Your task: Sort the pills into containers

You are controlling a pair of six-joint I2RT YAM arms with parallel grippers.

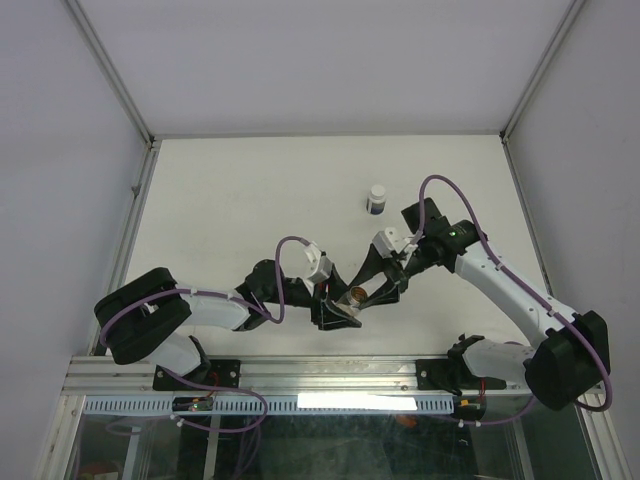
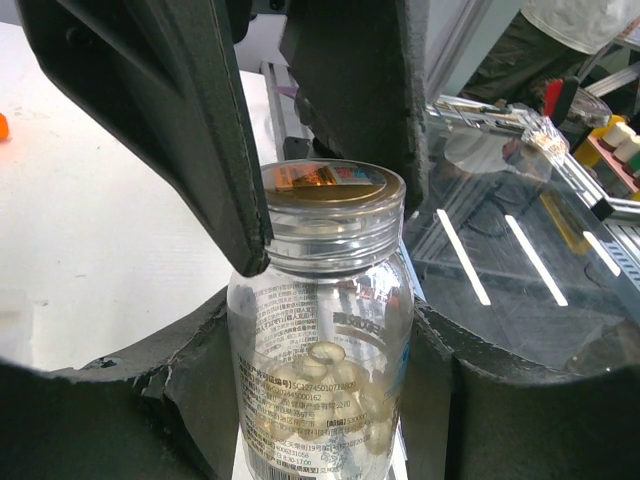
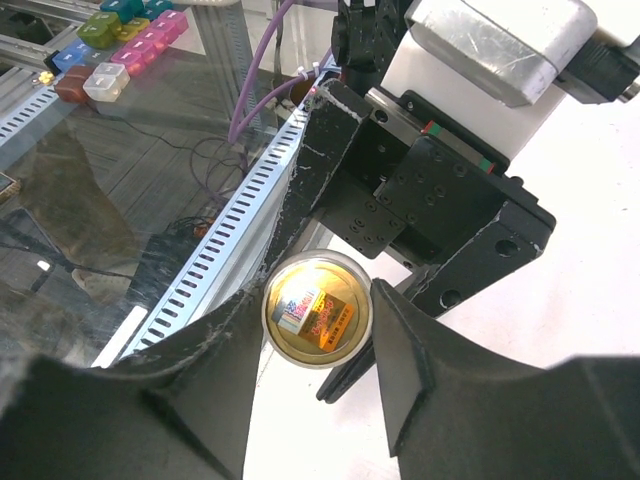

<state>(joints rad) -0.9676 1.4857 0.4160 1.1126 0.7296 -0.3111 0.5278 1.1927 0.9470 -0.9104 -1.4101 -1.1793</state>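
Observation:
The robot's right gripper should swing outward and over the tabletop to the right (image 1: pixel 492 216) in the top view, because that spot is bare, then lower the vial and let go of it.
A clear round vial (image 2: pixel 320 330) with printed text, a threaded neck and a gold-topped clear lid (image 2: pixel 325 185) holds several pale translucent pills (image 2: pixel 330 390). My left gripper (image 2: pixel 320 410) is shut on the vial's body, holding it between the two arms (image 1: pixel 357 296). My right gripper (image 3: pixel 316 335) comes from above, its black fingers (image 2: pixel 215 150) pressed against both sides of the lid (image 3: pixel 316 308). In the top view the left gripper (image 1: pixel 338 312) and right gripper (image 1: pixel 382 288) meet at the vial. The two-cell box is partly in view at the left edge of the left wrist view.
A small white-capped bottle (image 1: pixel 376 198) with a dark label stands farther back on the white table (image 1: pixel 250 200). A small orange item (image 2: pixel 3 126) lies at the left edge of the left wrist view. The aluminium rail (image 1: pixel 300 375) runs along the near edge.

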